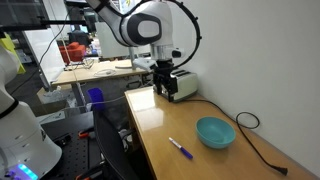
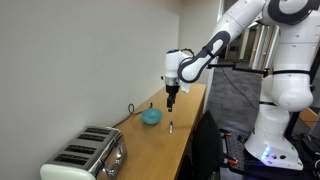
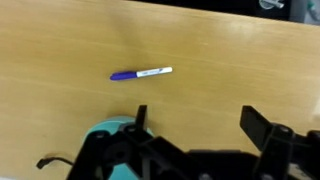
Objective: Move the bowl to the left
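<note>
Next, the gripper moves outward and down onto the bowl's rim on the toaster side, since the bowl is below and outward of the open gripper.
The teal-blue bowl [image 1: 215, 132] sits on the wooden table [image 1: 170, 115], near its right edge in an exterior view; it also shows small in an exterior view [image 2: 151, 117]. In the wrist view only a sliver of the bowl [image 3: 103, 128] shows at the lower left, partly behind the gripper body. My gripper [image 3: 196, 118] is open and empty, held above the table; in an exterior view [image 2: 172, 98] it hangs above and beside the bowl, and in an exterior view [image 1: 165, 80] it is in front of the toaster.
A purple and white marker [image 3: 141, 73] lies on the table, also in both exterior views [image 1: 180, 149] [image 2: 171, 126]. A silver toaster [image 2: 85, 156] stands at one end. A black cable [image 1: 250, 135] runs past the bowl along the table edge.
</note>
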Robot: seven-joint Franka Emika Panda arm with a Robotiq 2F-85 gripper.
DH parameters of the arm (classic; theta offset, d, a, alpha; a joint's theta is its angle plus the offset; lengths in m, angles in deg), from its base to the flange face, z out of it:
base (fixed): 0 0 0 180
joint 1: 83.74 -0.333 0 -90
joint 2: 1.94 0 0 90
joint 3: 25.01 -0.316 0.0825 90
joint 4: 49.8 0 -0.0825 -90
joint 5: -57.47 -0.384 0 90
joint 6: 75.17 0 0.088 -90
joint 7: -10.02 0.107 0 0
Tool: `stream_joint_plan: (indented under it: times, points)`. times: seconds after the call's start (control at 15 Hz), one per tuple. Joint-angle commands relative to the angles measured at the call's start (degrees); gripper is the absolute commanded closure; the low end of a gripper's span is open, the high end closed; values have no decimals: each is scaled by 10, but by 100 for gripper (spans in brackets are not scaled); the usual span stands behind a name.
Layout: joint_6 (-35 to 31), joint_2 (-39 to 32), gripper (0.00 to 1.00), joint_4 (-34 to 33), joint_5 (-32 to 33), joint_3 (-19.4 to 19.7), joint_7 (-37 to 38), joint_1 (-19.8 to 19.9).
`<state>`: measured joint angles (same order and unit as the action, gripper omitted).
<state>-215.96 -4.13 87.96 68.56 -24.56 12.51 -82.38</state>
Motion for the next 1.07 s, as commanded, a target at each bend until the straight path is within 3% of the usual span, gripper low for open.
stream_joint_plan:
  times: [0.0,0.47,1.0]
  points:
    - [-17,-83,0,-66,37,6,-22,-3]
    - [-30,-262,0,-217,41,18,-88,4]
    - [-10,-395,0,-368,36,24,-124,9]
